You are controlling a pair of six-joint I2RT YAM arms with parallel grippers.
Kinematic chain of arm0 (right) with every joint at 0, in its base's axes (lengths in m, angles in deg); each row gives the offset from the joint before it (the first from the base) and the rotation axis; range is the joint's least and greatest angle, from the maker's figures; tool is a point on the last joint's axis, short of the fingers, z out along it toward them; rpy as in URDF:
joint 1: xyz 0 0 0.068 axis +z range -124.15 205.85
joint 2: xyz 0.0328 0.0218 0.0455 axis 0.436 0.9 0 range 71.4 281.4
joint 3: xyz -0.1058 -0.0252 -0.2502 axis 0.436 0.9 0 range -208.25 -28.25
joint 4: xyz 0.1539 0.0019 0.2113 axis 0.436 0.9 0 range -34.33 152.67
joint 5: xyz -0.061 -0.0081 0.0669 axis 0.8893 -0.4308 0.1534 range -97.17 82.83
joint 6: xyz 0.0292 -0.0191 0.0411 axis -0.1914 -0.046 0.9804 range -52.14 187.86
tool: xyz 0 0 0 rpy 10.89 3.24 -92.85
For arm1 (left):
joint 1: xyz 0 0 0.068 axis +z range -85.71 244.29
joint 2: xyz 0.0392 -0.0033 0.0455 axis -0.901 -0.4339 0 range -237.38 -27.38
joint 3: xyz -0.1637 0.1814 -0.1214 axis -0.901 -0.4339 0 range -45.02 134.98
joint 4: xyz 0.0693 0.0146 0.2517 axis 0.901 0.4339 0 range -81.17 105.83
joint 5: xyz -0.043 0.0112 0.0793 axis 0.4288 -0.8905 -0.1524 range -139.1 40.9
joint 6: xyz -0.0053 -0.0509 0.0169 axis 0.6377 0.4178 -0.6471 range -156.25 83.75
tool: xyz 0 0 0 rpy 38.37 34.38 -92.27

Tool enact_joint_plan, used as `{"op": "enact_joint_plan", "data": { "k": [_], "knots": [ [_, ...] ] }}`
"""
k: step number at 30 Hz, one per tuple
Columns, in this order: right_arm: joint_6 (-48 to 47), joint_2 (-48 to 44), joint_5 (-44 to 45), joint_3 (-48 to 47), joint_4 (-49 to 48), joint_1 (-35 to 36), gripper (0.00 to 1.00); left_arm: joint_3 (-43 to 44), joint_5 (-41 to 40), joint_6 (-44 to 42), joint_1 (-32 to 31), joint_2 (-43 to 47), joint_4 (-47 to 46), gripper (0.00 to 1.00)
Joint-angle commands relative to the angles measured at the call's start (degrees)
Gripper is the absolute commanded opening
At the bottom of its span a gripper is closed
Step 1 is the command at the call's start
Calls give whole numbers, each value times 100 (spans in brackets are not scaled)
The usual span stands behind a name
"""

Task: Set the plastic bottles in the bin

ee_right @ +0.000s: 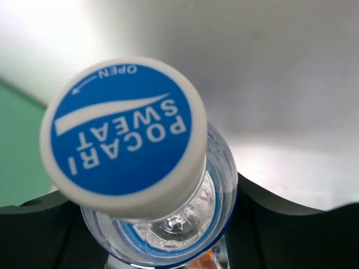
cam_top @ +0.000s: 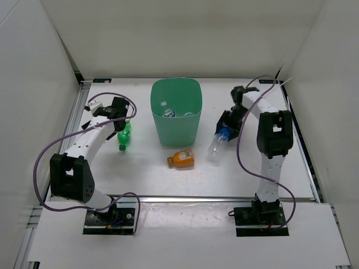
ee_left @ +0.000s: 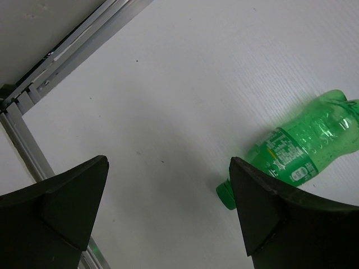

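The left gripper travels to the right in the top view and lowers over the green bottle's label near its cap (cam_top: 124, 137) (ee_left: 285, 158) next, since the green bottle lies past one finger.
The mint-green bin (cam_top: 175, 126) stands at the middle back, and two clear bottles (cam_top: 167, 111) lie inside it. My right gripper (cam_top: 229, 124) is shut on the clear blue-labelled bottle (cam_top: 217, 144), holding it tilted just right of the bin. Its blue-and-white cap (ee_right: 123, 137) fills the right wrist view, with the jaws of the right gripper (ee_right: 168, 230) closed on the bottle's body. The green bottle (cam_top: 124, 136) lies on the table under my left gripper (cam_top: 119, 114). In the left wrist view the left gripper (ee_left: 168, 207) is open and empty, with the green bottle (ee_left: 305, 148) by its right finger. The squat orange bottle (cam_top: 182, 158) lies in front of the bin.
White walls enclose the table on three sides. An aluminium rail (ee_left: 33, 162) runs along the left table edge close to my left gripper. The bin's green wall (ee_right: 17, 151) shows at the left of the right wrist view.
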Motion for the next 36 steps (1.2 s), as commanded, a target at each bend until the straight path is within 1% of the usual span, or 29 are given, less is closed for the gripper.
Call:
{"op": "enact_joint_plan", "data": {
  "k": [1, 3, 4, 6, 7, 8, 9, 10, 12, 14, 16, 18, 19, 20, 21, 22, 25, 26, 30, 31, 33, 36],
  "knots": [
    [-40, -1056, 835, -1433, 619, -363, 37, -44, -139, 454, 78, 279, 201, 100],
    [100, -1313, 697, -2016, 620, -522, 37, -44, -139, 525, 131, 226, 255, 100],
    [205, -1566, 269, -2254, 307, -662, 36, 9, -139, 526, 131, 226, 324, 100],
    [346, -1997, -120, -2676, -168, -724, 36, 79, -139, 605, 131, 173, 325, 100],
    [408, -2130, -461, -2765, -710, -725, 35, 149, -139, 605, 131, 112, 325, 100],
    [496, -2244, -613, -2853, -942, -725, 35, 202, -139, 605, 131, 112, 325, 100],
    [549, -2306, -771, -3159, -1136, -664, 34, 203, -139, 605, 131, 51, 325, 100],
    [549, -2307, -868, -3371, -1372, -559, 32, 255, -87, 605, 131, 50, 325, 100],
    [401, -2307, -869, -3758, -1550, -278, 32, 316, -34, 605, 131, -11, 325, 100],
    [137, -2246, -1026, -3874, -1874, -49, 36, 386, 54, 500, 131, -11, 325, 100],
    [-65, -1957, -1132, -4084, -1876, 285, 36, 457, 195, 429, 131, -73, 325, 100],
    [-250, -1675, -1133, -4286, -1876, 715, 40, 457, 326, 201, 131, -126, 202, 100],
    [-355, -1605, -1011, -4287, -1824, 865, 50, 518, 431, 200, 131, -126, 132, 100],
    [-434, -1552, -931, -4339, -1823, 1084, 57, 519, 485, 96, 131, -126, 132, 100],
    [-435, -1490, -931, -4270, -1753, 1155, 63, 519, 537, -44, 131, -178, 36, 100],
    [-435, -1420, -931, -4182, -1753, 1208, 76, 519, 686, -141, 131, -178, -139, 100],
    [-435, -1358, -992, -4041, -1691, 1209, 91, 467, 941, -361, 131, -178, -325, 100],
    [-435, -1358, -992, -4041, -1691, 1209, 100, 466, 994, -362, 131, -178, -378, 100],
    [-435, -1463, -931, -4217, -1691, 1209, 100, 326, 1117, -415, 131, -231, -553, 100],
    [-505, -1533, -843, -4217, -1691, 1209, 100, 326, 1179, -537, 131, -231, -615, 100],
    [-506, -1788, -554, -4217, -1560, 1209, 100, 264, 1486, -669, 131, -293, -755, 100],
    [-506, -2130, -482, -3972, -1498, 1139, 100, 211, 1838, -783, 131, -442, -940, 100]
  ]
}}
